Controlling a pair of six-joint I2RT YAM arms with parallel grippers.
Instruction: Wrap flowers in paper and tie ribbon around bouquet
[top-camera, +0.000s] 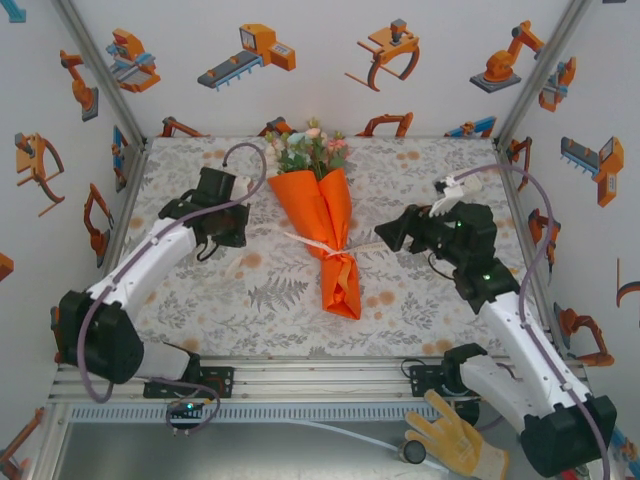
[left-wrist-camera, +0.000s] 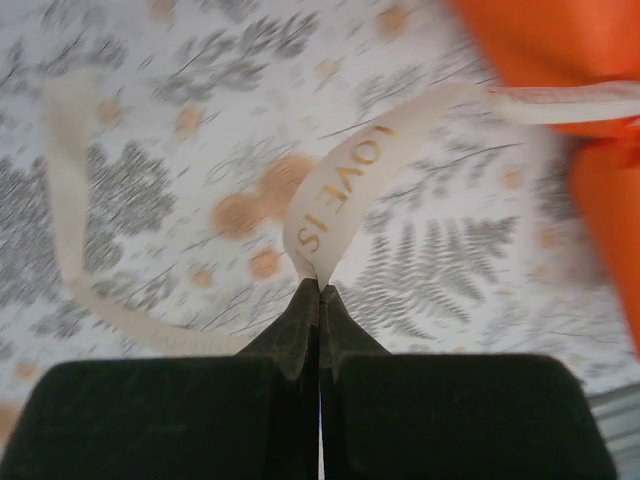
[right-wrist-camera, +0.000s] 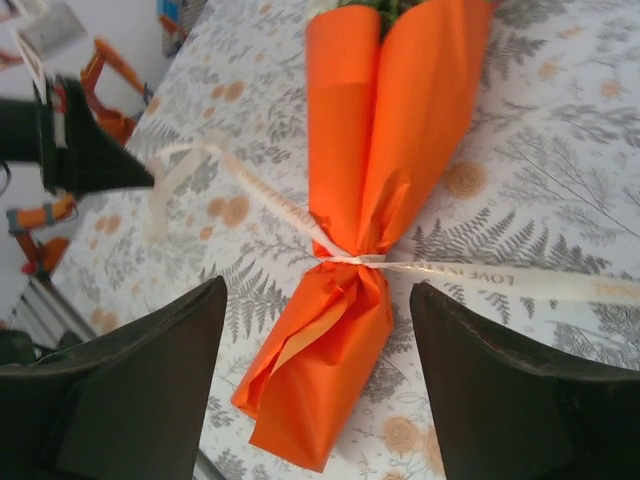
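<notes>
The left gripper draws away from the bouquet over open cloth (left-wrist-camera: 145, 235) next and releases the ribbon end, since the knot lies across a slack curve from the gripper.
The bouquet (top-camera: 322, 225) lies in the middle of the table, its orange paper (right-wrist-camera: 380, 130) cinched at the narrow part. The flowers (top-camera: 310, 148) stick out of the far, wide end. A cream ribbon (right-wrist-camera: 500, 277) printed with letters is knotted round the waist, and its two ends trail left and right. My left gripper (left-wrist-camera: 320, 290) is shut on the left ribbon (left-wrist-camera: 340, 200) end, just left of the bouquet (top-camera: 244, 228). My right gripper (right-wrist-camera: 318, 292) stands open with nothing between its fingers, facing the lower part of the bouquet from the right (top-camera: 388, 238).
A floral-patterned cloth (top-camera: 420, 300) covers the table. Walls printed with orange robot pictures close in the left, back and right sides. A yellow work glove (top-camera: 455, 435) lies below the table's near rail, by the right arm's base.
</notes>
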